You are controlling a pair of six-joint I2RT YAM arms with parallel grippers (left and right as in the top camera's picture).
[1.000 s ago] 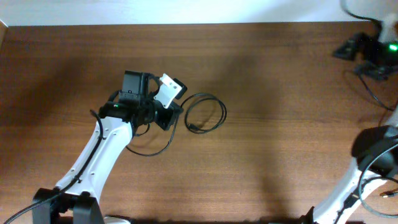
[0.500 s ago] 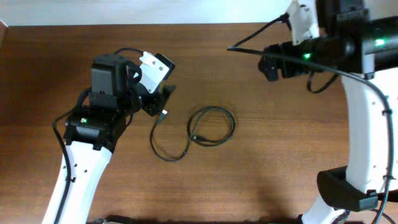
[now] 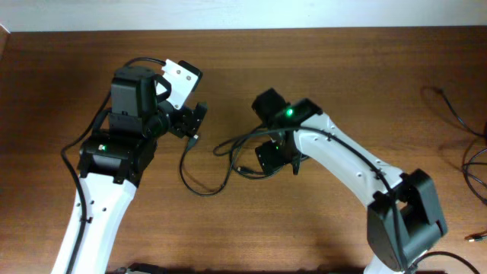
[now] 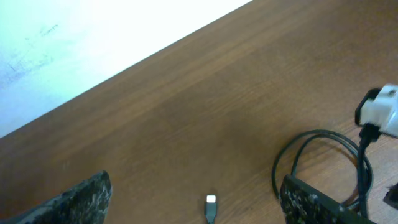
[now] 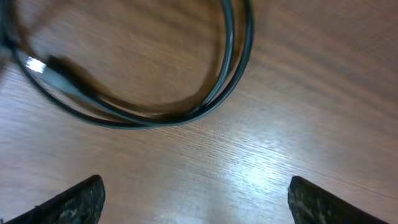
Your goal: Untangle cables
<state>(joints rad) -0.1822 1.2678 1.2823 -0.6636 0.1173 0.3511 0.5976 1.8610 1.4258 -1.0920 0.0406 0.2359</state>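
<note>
I will lower my right gripper onto the loop's near bend point(image 3: 277, 172) point(image 5: 206, 107) and close it, because the loop's parts run side by side on the wood below my open fingers.
One thin black cable point(image 3: 199, 187) lies on the brown table, curling from a plug end point(image 3: 195, 141) into a double loop point(image 3: 245, 141) at the centre. My left gripper point(image 3: 193, 126) hovers over the plug end and is open. In the left wrist view the white-tipped plug point(image 4: 211, 208) lies on the wood between the wide-apart fingers point(image 4: 81, 198), untouched. My right gripper point(image 3: 271, 155) stands low over the loop, open. In the right wrist view the loop point(image 5: 231, 74) and a second plug point(image 5: 38, 64) lie just beyond the empty gripper point(image 5: 196, 183).
More thin black cable point(image 3: 450, 107) lies on the table at the right edge. The table's far edge meets a white wall point(image 3: 243, 14). The right arm's forearm point(image 3: 342, 164) crosses the middle of the table diagonally. Bare wood point(image 3: 304, 68) lies behind the loop.
My left gripper has opened and let go of the plug end, which now rests on the table. The right arm has swung from the back right down over the cable loop.
</note>
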